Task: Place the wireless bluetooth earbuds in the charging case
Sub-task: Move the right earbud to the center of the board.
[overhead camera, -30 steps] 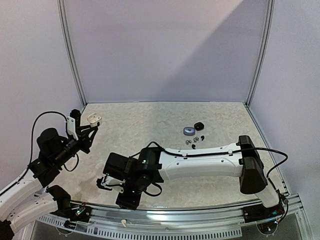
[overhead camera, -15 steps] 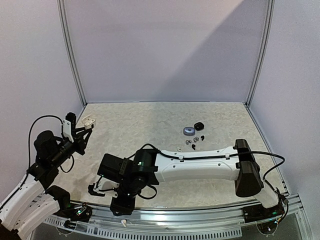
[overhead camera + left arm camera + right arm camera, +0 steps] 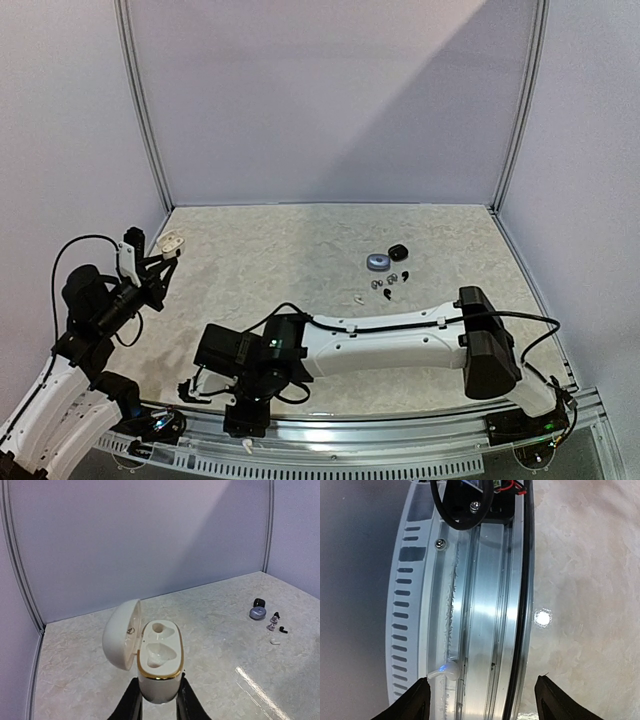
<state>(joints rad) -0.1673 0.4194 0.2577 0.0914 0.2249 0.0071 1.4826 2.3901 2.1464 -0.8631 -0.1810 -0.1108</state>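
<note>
The white earbud is off the middle of the finger gap, toward the slotted bar. I will turn my right gripper and lower it that way onto the earbud's round head (image 3: 247, 445) (image 3: 452, 670).
My left gripper (image 3: 156, 700) is shut on the base of a white charging case (image 3: 159, 666) with a gold rim. The case is upright, its lid (image 3: 121, 634) swung open to the left, and both wells are empty. From above, the case (image 3: 172, 240) is at the table's far left. My right gripper (image 3: 482, 695) is open above the aluminium rail (image 3: 485, 605) at the table's near edge. One white earbud (image 3: 445, 671) lies in the rail's groove, close to the left finger (image 3: 415, 702) and not held. More earbuds (image 3: 385, 283) lie at centre right, with a white one (image 3: 359, 297) beside them.
A round bluish-silver case (image 3: 377, 262) and a small black case (image 3: 398, 250) sit behind the loose earbuds. The right arm (image 3: 390, 340) stretches low across the table's front. A black cable (image 3: 522, 605) runs along the right arm. Walls close in on three sides.
The right arm has swung left and toward the near edge, bringing its jaws over the rail, and they have opened wider. The left arm has drawn back to the left with the case.
</note>
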